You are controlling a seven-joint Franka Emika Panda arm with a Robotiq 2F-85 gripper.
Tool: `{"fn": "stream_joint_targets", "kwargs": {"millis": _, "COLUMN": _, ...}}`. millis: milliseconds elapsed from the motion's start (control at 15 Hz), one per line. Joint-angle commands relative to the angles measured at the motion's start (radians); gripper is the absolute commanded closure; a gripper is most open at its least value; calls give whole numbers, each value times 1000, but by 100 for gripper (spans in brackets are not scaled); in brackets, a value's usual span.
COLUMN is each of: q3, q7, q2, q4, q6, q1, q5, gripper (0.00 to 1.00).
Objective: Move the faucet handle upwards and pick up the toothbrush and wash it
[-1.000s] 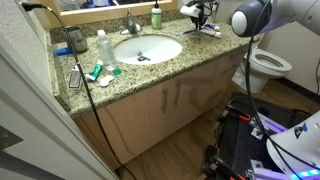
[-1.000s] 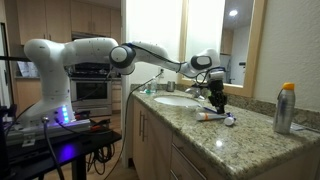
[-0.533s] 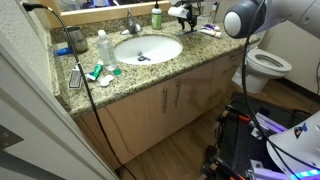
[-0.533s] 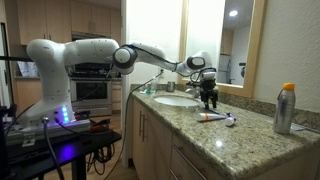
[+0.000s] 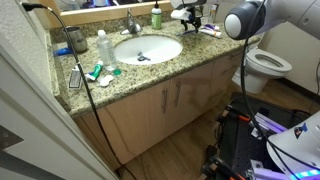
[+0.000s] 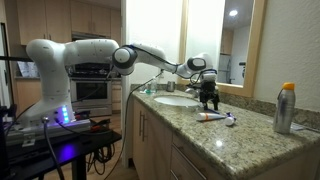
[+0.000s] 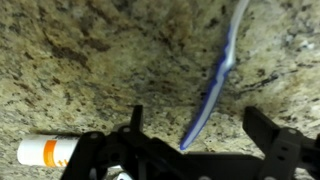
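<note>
I will stay low and move a little toward the orange-and-white tube, then close my gripper on the toothbrush's blue end [image 7: 200, 119], which is already between its fingers.
A blue toothbrush [image 7: 215, 82] lies on the speckled granite counter [image 7: 90, 50]. In the wrist view it runs from the upper right down between my gripper's fingers. My gripper [image 7: 197, 120] is open and hovers just above the toothbrush, holding nothing. In both exterior views the gripper [image 5: 192, 14] [image 6: 209, 99] hangs over the counter beside the white oval basin [image 5: 147, 48], with the toothbrush [image 6: 212, 118] on the counter just below it. The small metal faucet handle [image 5: 131, 18] sits behind the basin, apart from the gripper.
An orange-and-white tube [image 7: 45, 151] lies near the left finger. A green bottle [image 5: 156, 15] and a clear bottle [image 5: 102, 45] stand around the basin. A metal can [image 6: 286, 108] stands at the counter's end. A toilet [image 5: 268, 62] is beside the cabinet.
The jaws have gone from nearly shut to wide open. The gripper has shifted a little towards the basin.
</note>
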Motion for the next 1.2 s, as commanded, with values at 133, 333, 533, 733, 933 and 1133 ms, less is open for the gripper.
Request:
{"fn": "stream_joint_targets", "kwargs": {"millis": 133, "q3": -8, "q7": 22, "q2": 3, "q4": 8, "q6": -25, "q1": 5, "q5": -14, "gripper": 0}}
{"fn": "stream_joint_targets", "kwargs": {"millis": 333, "q3": -35, "q7": 54, "q2": 9, "q4": 5, "q6": 21, "q1": 6, "q5": -36, "gripper": 0}}
{"fn": "stream_joint_targets", "kwargs": {"millis": 533, "q3": -48, "q7": 93, "q2": 12, "q4": 8, "q6": 56, "q1": 1, "q5": -53, "gripper": 0}}
{"fn": "stream_joint_targets", "kwargs": {"millis": 733, "q3": -39, "q7": 89, "q2": -3, "q4": -3, "q6": 34, "q1": 4, "q5": -46, "gripper": 0}}
{"fn": "stream_joint_targets", "kwargs": {"millis": 933, "q3": -29, "q7": 83, "q2": -6, "q4": -10, "q6": 17, "q1": -5, "q5": -35, "gripper": 0}}
{"fn": "stream_joint_targets", "kwargs": {"millis": 1133, "q3": -24, "q7": 79, "q2": 7, "q4": 7, "q6": -17, "q1": -15, "q5": -30, "gripper": 4}}
